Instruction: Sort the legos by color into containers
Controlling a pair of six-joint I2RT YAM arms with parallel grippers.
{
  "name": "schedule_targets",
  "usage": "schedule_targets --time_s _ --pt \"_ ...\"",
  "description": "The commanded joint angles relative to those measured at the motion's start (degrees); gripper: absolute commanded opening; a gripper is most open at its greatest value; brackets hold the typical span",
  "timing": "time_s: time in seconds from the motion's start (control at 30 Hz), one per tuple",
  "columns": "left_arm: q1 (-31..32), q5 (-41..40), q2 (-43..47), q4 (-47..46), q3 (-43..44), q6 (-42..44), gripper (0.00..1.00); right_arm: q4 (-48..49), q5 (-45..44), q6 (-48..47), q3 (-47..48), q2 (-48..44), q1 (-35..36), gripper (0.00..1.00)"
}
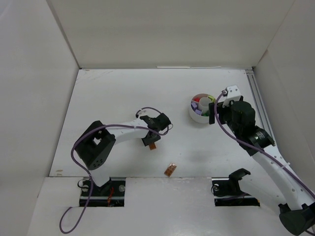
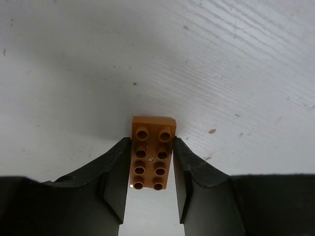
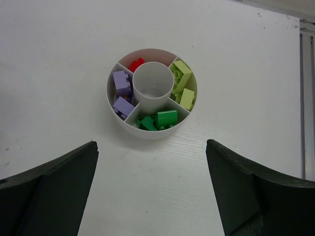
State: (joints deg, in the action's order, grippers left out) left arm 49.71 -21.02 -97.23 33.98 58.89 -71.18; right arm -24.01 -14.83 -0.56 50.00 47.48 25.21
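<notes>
Next I need to move my left gripper up and outward to release the brown lego into the empty center cup (image 1: 204,103), which lies to the gripper's right in the top view.
A brown lego (image 2: 152,152), studs up, lies on the white table between the fingers of my left gripper (image 2: 151,142), which press against both of its long sides. From above, that brown lego (image 1: 153,146) peeks out under the left gripper (image 1: 150,140). A second brown lego (image 1: 170,170) lies loose near the front edge. The round white dish of containers (image 3: 147,135) holds purple legos (image 3: 121,81), a red one (image 3: 136,63), pale yellow-green ones (image 3: 182,73) and green ones (image 3: 167,118). My right gripper (image 3: 151,145) hangs open just short of the dish, holding nothing.
White walls enclose the table on the left, back and right. A metal rail (image 1: 259,98) runs along the right edge behind the dish (image 1: 196,116). The right gripper (image 1: 212,110) sits at the dish's right side.
</notes>
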Motion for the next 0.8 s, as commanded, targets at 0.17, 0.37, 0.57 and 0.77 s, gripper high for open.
schedule_targets --time_s 0.17,0.37,0.57,0.77 --pt "2.49 -11.74 0.99 5.39 13.77 3.49 0.20 1.25 -1.60 3.89 -1.39 -7.04 0.54 0.95" --pt "3.55 -18.70 -3.30 0.84 29.15 11.56 0.20 0.72 -8.89 8.28 -3.85 -18.10 0.54 0.96" --pt "4.78 -24.06 -10.78 -13.53 41.46 22.55 0.20 0.10 -13.03 9.87 -5.96 -27.43 0.54 0.98" --pt "7.77 -26.45 -15.45 -33.86 42.27 38.71 0.24 0.10 -13.73 10.49 -7.20 -31.22 0.54 0.98"
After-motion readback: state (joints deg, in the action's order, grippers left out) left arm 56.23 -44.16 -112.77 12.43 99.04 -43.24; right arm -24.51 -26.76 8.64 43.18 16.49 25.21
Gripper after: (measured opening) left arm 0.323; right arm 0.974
